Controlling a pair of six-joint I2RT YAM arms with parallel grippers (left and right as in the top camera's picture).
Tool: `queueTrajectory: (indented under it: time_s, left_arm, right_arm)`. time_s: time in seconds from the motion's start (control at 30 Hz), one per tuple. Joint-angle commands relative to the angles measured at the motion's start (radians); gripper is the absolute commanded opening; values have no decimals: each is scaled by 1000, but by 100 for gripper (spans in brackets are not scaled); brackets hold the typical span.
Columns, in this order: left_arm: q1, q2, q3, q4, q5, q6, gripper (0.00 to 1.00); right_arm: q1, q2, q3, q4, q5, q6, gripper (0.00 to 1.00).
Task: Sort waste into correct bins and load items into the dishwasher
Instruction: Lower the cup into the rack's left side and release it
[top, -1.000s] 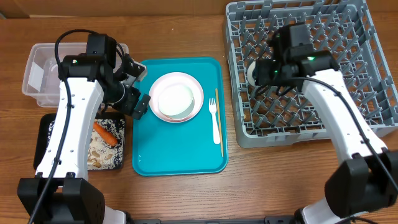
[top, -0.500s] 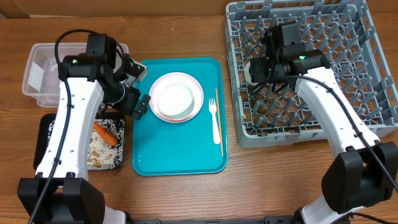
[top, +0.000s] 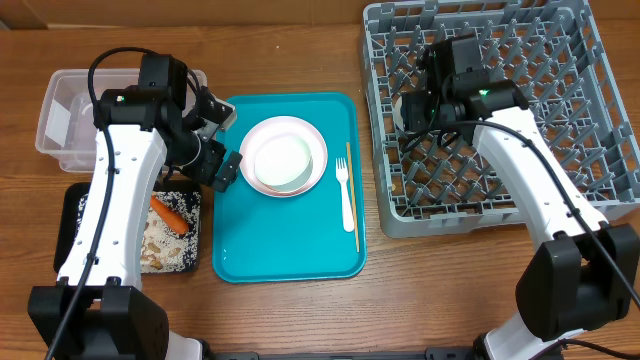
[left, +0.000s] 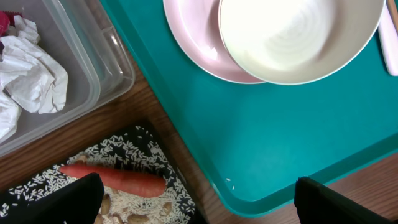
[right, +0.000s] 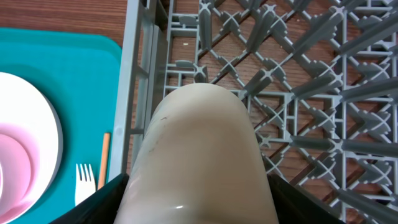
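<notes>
The white cup is above the slots between the rack's tray-side and the pegs. Next, my right gripper will go down there and open.
My right gripper is shut on a white cup, holding it on its side over the left part of the grey dishwasher rack. In the right wrist view the cup fills the space between both fingers. My left gripper hangs open and holds nothing, over the gap between the teal tray and the black tray. A pink plate with a white bowl on it sits on the teal tray. A white fork and a wooden stick lie to its right.
The black tray holds a carrot, rice and scraps. The clear tub at far left holds crumpled napkins. The rack's upright pegs stand just beyond the cup.
My right gripper has shifted a little to the left and farther back with the cup over the rack. The left arm has not moved.
</notes>
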Motion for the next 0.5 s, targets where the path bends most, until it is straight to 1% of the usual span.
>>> queueTrajectory:
  time_s: [0.0,0.33,0.47]
  left_arm:
    - [5,-12,13,0,-6,0,100]
    - [5,-12,13,0,-6,0,100]
    - [5,-12,13,0,-6,0,100]
  right_arm:
    - [6,8,-35,18,6,-4,40]
    - [7,11,-53,43,6,-4,40]
    - [7,11,-89,58,6,-4,40]
